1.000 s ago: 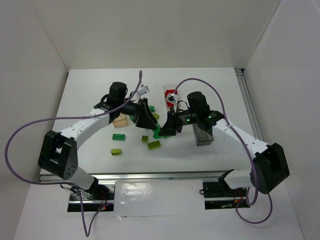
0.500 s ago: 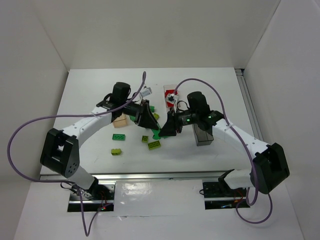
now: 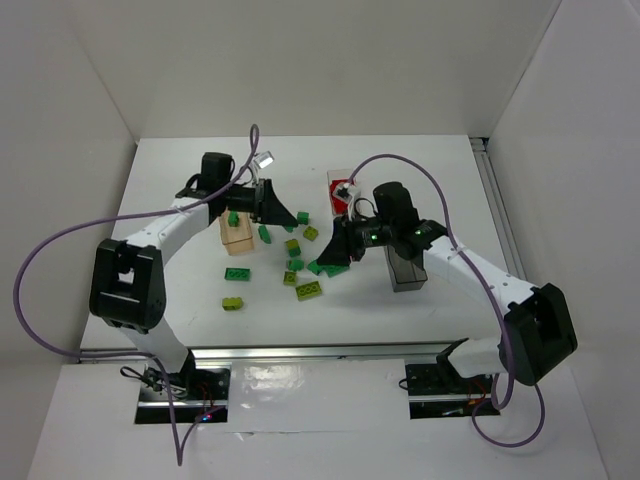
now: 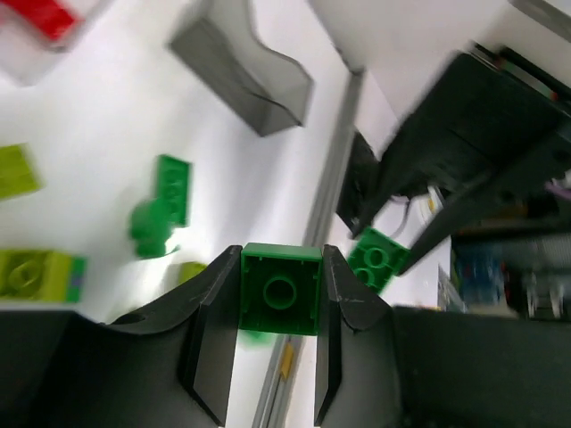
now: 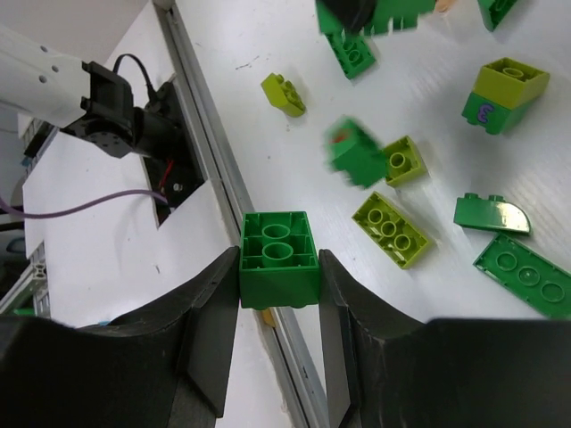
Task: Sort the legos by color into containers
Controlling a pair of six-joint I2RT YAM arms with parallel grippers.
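Observation:
My left gripper moves to the left in the top view over the container's middle (image 3: pixel 237 232) next and releases the small square lego, since the tan plastic container already holds a green lego.
My left gripper (image 4: pixel 280 299) is shut on a small square dark green lego (image 4: pixel 280 289), held off the table to the right of the tan plastic container (image 3: pixel 237 240). In the top view that lego (image 3: pixel 300 215) sits at the gripper's tip. My right gripper (image 5: pixel 278 272) is shut on a longer dark green lego (image 5: pixel 278 259), which hangs over the table's middle (image 3: pixel 320 267). The dark grey container (image 3: pixel 405 270) stands under the right arm. The clear container (image 3: pixel 343 188) at the back holds red legos.
Loose legos lie between the arms: lime ones (image 3: pixel 308 290) (image 3: pixel 232 303) (image 3: pixel 311 232) and dark green ones (image 3: pixel 237 275) (image 3: pixel 265 233). A green lego (image 3: pixel 232 217) shows at the tan plastic container. A flat green plate (image 5: pixel 526 276) and a lime bar (image 5: pixel 390 229) lie below the right gripper.
The left gripper shut on the square green lego and carried it down and back left, toward the tan plastic container. The right gripper kept its green lego and hardly moved.

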